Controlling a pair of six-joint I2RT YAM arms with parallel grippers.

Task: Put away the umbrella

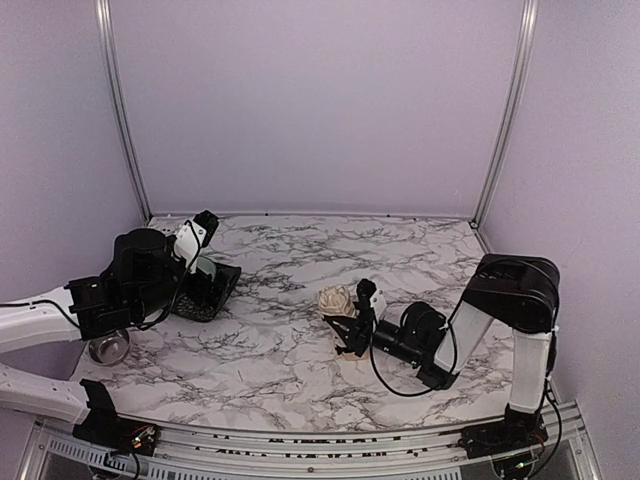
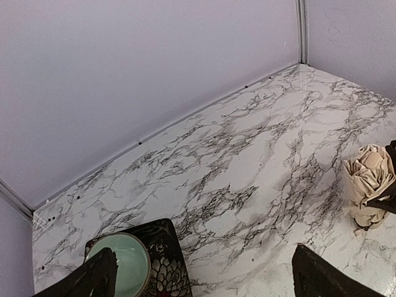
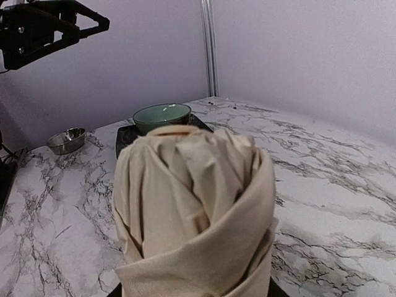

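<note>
My right gripper moves away from my base and tilts downward next, laying the upright umbrella flat onto the marble near the middle of the table.
The umbrella (image 1: 337, 299) is folded into a cream-beige bundle near the middle of the marble table. It fills the right wrist view (image 3: 195, 204), and in the left wrist view it sits at the right edge (image 2: 369, 182). My right gripper (image 1: 357, 318) is shut on the umbrella's lower part, and the bundle hides most of its fingers. A tan end (image 1: 350, 351) shows below the gripper. My left gripper (image 1: 203, 228) is wide open and empty. It hangs over the left side of the table, with its fingers (image 2: 93, 278) at the bottom corners of the left wrist view.
A black patterned plate (image 1: 213, 292) lies at the left and holds a green bowl (image 2: 120, 261), which also shows in the right wrist view (image 3: 162, 116). A small metal bowl (image 1: 108, 348) stands near the left edge. Lilac walls and metal posts enclose the table.
</note>
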